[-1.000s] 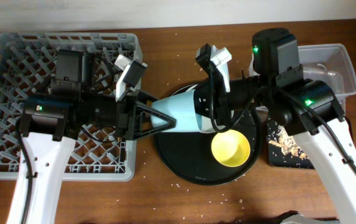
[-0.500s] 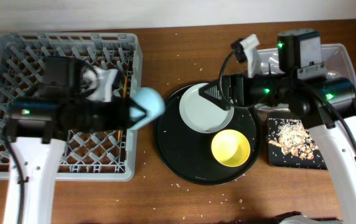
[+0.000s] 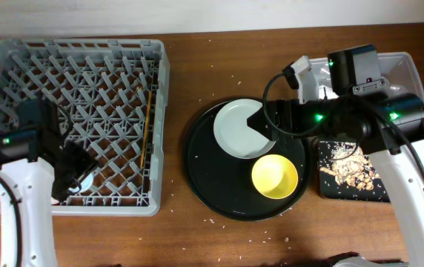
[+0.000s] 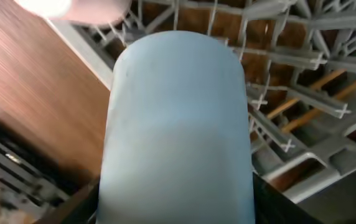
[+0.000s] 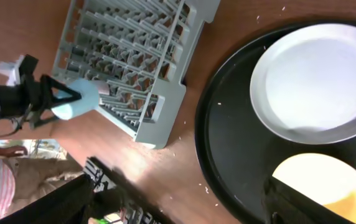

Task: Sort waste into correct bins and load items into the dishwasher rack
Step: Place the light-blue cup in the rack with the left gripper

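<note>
The spot beside the pinkish shape is empty, so the robot next needs to lower the light-blue cup [image 4: 178, 124] in its left gripper, easing back, onto the wires at the rack's near edge and let go of it.
My left gripper [image 3: 77, 175] is shut on the light-blue cup [image 4: 178, 124], which fills the left wrist view. It holds the cup over the front-left part of the grey dishwasher rack [image 3: 19, 55]. In the right wrist view the cup [image 5: 77, 99] hangs by the rack's [image 5: 134, 37] near corner. My right gripper [image 3: 260, 122] is open with nothing in it. It hovers above the pale plate's [image 3: 236, 130] right edge, and the yellow bowl [image 3: 274, 176] sits just in front. A blurred pinkish shape [image 4: 72, 6] lies past the cup.
Plate and bowl rest on a round black tray [image 3: 204, 170]. A thin brown stick [image 3: 147, 119] lies in the rack. At the right are a shallow black tray [image 3: 327, 189] with brown food scraps [image 3: 345, 169] and a clear tub [image 3: 408, 74]. White crumbs dot the table.
The right gripper opened, let go of the light-blue cup and drew back right. The left arm carried the cup from the tray's edge leftward to the rack's front-left area.
</note>
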Controlling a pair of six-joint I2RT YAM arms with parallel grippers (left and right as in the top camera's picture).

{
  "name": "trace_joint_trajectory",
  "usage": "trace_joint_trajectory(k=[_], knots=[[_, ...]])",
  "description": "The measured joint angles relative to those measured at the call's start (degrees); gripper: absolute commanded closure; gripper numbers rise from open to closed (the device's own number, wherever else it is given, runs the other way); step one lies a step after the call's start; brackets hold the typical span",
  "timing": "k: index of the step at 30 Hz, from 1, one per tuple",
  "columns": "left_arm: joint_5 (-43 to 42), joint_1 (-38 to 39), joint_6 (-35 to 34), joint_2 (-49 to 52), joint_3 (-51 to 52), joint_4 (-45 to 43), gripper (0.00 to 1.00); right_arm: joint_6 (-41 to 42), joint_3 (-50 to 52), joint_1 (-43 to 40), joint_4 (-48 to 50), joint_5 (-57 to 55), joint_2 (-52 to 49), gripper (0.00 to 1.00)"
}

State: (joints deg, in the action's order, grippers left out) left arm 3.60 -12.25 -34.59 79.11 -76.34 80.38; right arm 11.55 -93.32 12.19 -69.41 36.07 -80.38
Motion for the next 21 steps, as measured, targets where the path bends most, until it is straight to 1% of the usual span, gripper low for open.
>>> trace_joint_trajectory(k=[1, 2, 6, 7, 8, 9, 11, 12, 13, 14, 17, 18, 19, 21], knots=[[-3.4, -2.6, -0.7, 0.0, 2.6, -1.2, 0.57, 0.0, 0.0, 0.0, 0.0, -0.3, 0.0, 0.13], [-4.5, -3.3, -0.9, 0.0, 3.1, -1.2, 0.57, 0.0, 0.0, 0.0, -0.1, -0.4, 0.0, 0.13], [-6.4, -6.3, -1.2, 0.0, 7.6, -4.1, 0.57, 0.0, 0.0, 0.0, -0.6, -1.4, 0.0, 0.13], [-6.9, -6.8, -1.3, 0.0, 9.4, -5.4, 0.52, 0.0, 0.0, 0.0, -0.8, -1.6, 0.0, 0.13], [-7.5, -7.4, -1.3, 0.0, 11.8, -6.3, 0.42, 0.0, 0.0, 0.0, -0.9, -1.6, 0.0, 0.13], [-7.9, -7.8, -1.3, 0.0, 12.9, -7.3, 0.39, 0.0, 0.0, 0.0, -0.8, -1.6, 0.0, 0.13], [-8.2, -8.8, -1.3, 0.0, 13.7, -9.1, 0.15, 0.0, 0.0, 0.0, -0.9, -1.6, 0.0, 0.13], [-8.2, -9.0, -1.7, 0.0, 13.7, -9.4, 0.13, 0.0, 0.0, 0.0, -0.9, -1.6, 0.0, 0.13], [-8.3, -9.1, -1.6, 0.0, 13.7, -10.3, 0.05, 0.0, 0.0, 0.0, -1.2, -1.7, 0.0, 0.13], [-8.4, -9.1, -1.7, 0.0, 13.7, -11.5, 0.01, 0.0, 0.0, 0.0, -1.7, -1.8, 0.0, 0.13], [-8.7, -9.1, -1.8, 0.0, 13.7, -13.8, 0.01, -1.0, 0.0, 0.0, -2.7, -1.8, 0.0, 0.13], [-8.9, -9.1, -1.7, 0.0, 13.7, -13.9, 0.11, -1.2, 0.0, 0.0, -2.7, -1.8, 0.0, 0.13], [-9.7, -9.1, -1.0, 0.0, 13.7, -14.1, 0.18, -1.3, 0.0, 0.0, -2.8, -1.8, 0.0, 0.13], [-12.8, -9.1, 2.3, 0.0, 12.6, -13.0, 0.18, -1.4, 0.0, 0.0, -2.9, -2.2, 0.0, 0.13]])
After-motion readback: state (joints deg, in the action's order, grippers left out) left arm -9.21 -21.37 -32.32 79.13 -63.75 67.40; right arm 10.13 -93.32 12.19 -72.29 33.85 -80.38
